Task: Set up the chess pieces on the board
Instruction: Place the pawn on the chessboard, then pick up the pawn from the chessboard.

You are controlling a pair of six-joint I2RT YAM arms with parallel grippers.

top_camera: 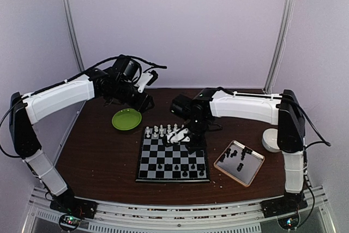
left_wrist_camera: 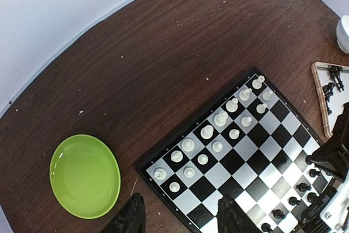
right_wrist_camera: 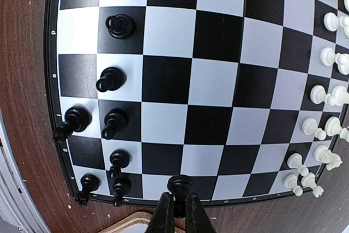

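The light square ahead (top_camera: 184,160) (right_wrist_camera: 164,123) of the tall black piece and its pawn is empty. My right gripper shifts away from the tray and down to it next.
The board (top_camera: 172,180) lies at the table's middle. White chess pieces (top_camera: 162,131) fill two rows along its far edge, seen close in the left wrist view (left_wrist_camera: 218,118). Several black chess pieces (right_wrist_camera: 112,77) stand along the near side. My right gripper (right_wrist_camera: 179,203) is shut on a black pawn (right_wrist_camera: 181,184) over a dark edge square on the tray side of the board (right_wrist_camera: 218,80); in the top view this gripper (top_camera: 192,137) sits over the board's far right. My left gripper (left_wrist_camera: 180,219) hangs open and empty above the board's corner (left_wrist_camera: 163,200) by the green plate.
A tan-rimmed tray (top_camera: 231,174) with a few black pieces (top_camera: 238,155) sits right of the board. A green plate (top_camera: 126,119) lies at the back left, also in the left wrist view (left_wrist_camera: 84,175). A white bowl (top_camera: 270,139) stands at the far right.
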